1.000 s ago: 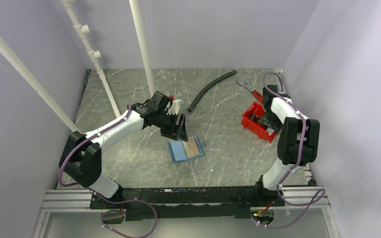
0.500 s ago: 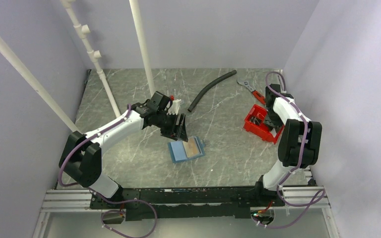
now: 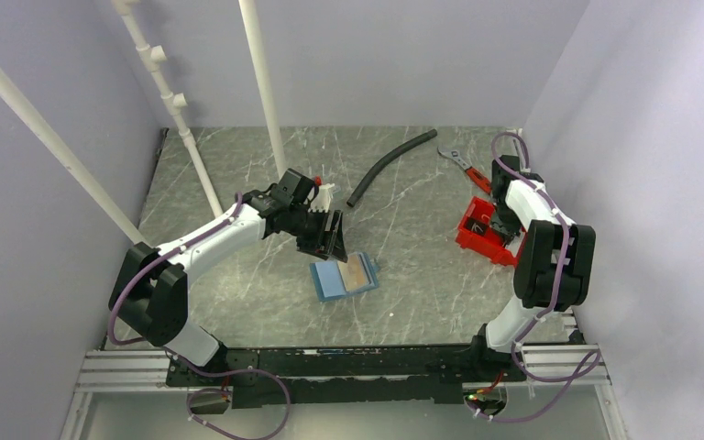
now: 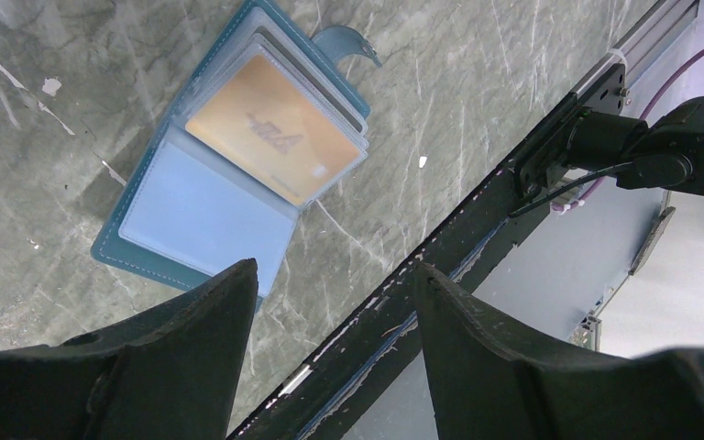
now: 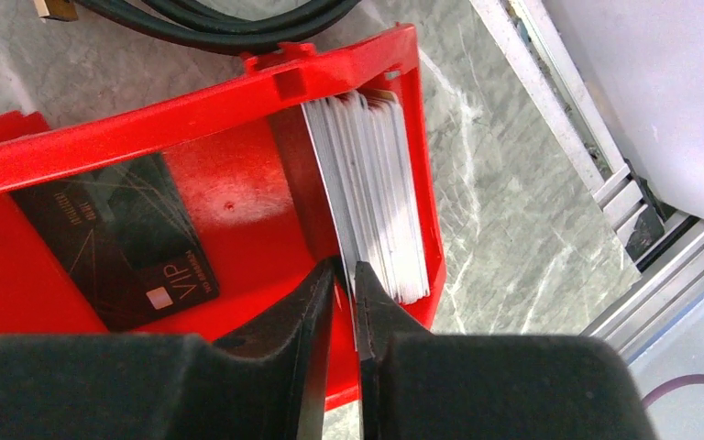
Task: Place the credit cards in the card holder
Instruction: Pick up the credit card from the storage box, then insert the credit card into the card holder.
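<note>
My left gripper turns by the card holder's far edge (image 3: pixel 352 257) (image 4: pixel 176 124) next, fingers open toward my right gripper for the black card, since that one's fingers are around a card.
The blue card holder (image 3: pixel 334 282) lies open on the table, with a tan-brown card (image 3: pixel 359 271) in its right pocket. The left wrist view shows the holder (image 4: pixel 202 215) and the tan card (image 4: pixel 275 128) too. My left gripper (image 3: pixel 328 240) hovers open and empty just behind it, and its wrist view (image 4: pixel 335 266) shows the jaws wide apart. My right gripper (image 3: pixel 493 227) is down in the red bin (image 3: pixel 478 242). Its fingers (image 5: pixel 344 268) are nearly together around the left edge card of an upright stack of cards (image 5: pixel 371 202). A black VIP card (image 5: pixel 119 243) lies flat in the bin (image 5: pixel 147 119).
A black hose (image 3: pixel 390 165) and a red-handled adjustable wrench (image 3: pixel 458 163) lie at the back. White pipes (image 3: pixel 261 92) rise at the back left. A black cable (image 5: pixel 220 18) runs just past the bin. The rail (image 3: pixel 348 357) lines the near edge, and the right wall is close to the bin.
The red bin has slid to the right and turned a little with my right gripper in it. The left arm and the card holder have not moved.
</note>
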